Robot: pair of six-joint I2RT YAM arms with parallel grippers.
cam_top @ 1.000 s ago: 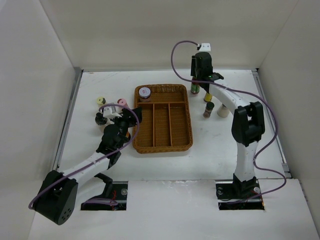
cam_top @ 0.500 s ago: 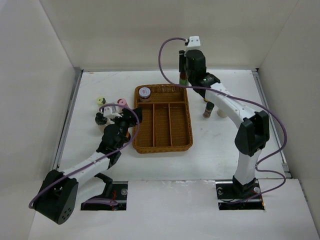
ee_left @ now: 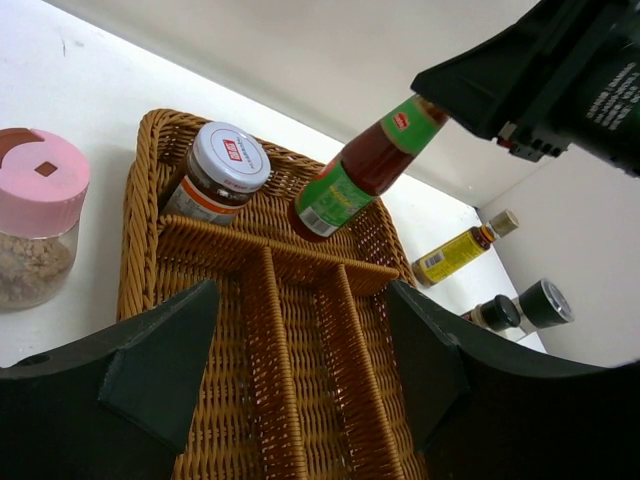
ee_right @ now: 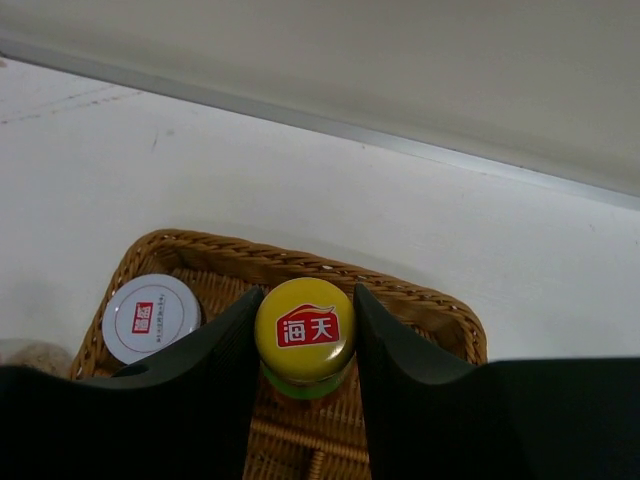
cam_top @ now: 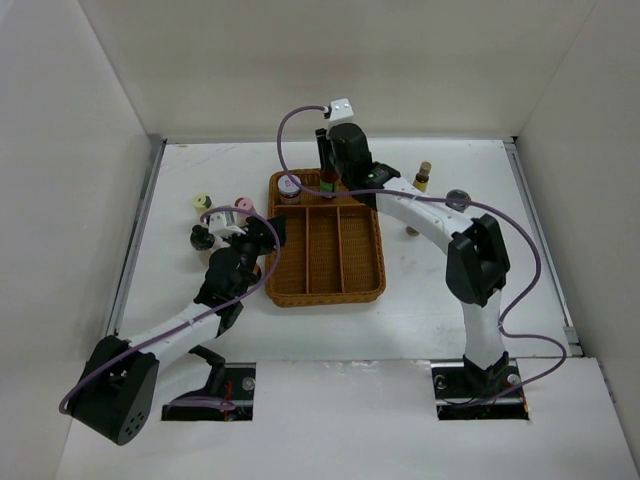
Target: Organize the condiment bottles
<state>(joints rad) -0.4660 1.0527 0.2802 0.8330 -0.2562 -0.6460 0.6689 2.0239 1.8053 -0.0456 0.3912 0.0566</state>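
Observation:
The bottle in my right gripper goes down next, beside the white-capped jar, since its base still hangs above the back compartment's bottom. Then the gripper releases the yellow cap.
My right gripper [cam_top: 328, 168] is shut on the yellow cap [ee_right: 305, 330] of a red sauce bottle with a green label [ee_left: 355, 175]. It holds the bottle upright, with its base low in the back compartment of the wicker tray [cam_top: 325, 292]. A white-capped jar [cam_top: 289, 186] stands beside it in the same compartment, and also shows in the wrist views [ee_left: 215, 170] [ee_right: 150, 318]. My left gripper [cam_top: 266, 236] is open and empty at the tray's left side, its jaws spread over the long compartments [ee_left: 300, 370].
A pink-capped jar [cam_top: 243, 205] [ee_left: 40, 215], a cream-capped bottle [cam_top: 202, 201] and a black-capped one [cam_top: 201, 237] stand left of the tray. A tan-capped yellow bottle [cam_top: 422, 176] [ee_left: 455, 255] and a grey-capped one [cam_top: 457, 199] stand to its right. Walls enclose the table.
My right arm swung left, carrying the sauce bottle from the group right of the tray to the tray's back compartment. The left arm has stayed still.

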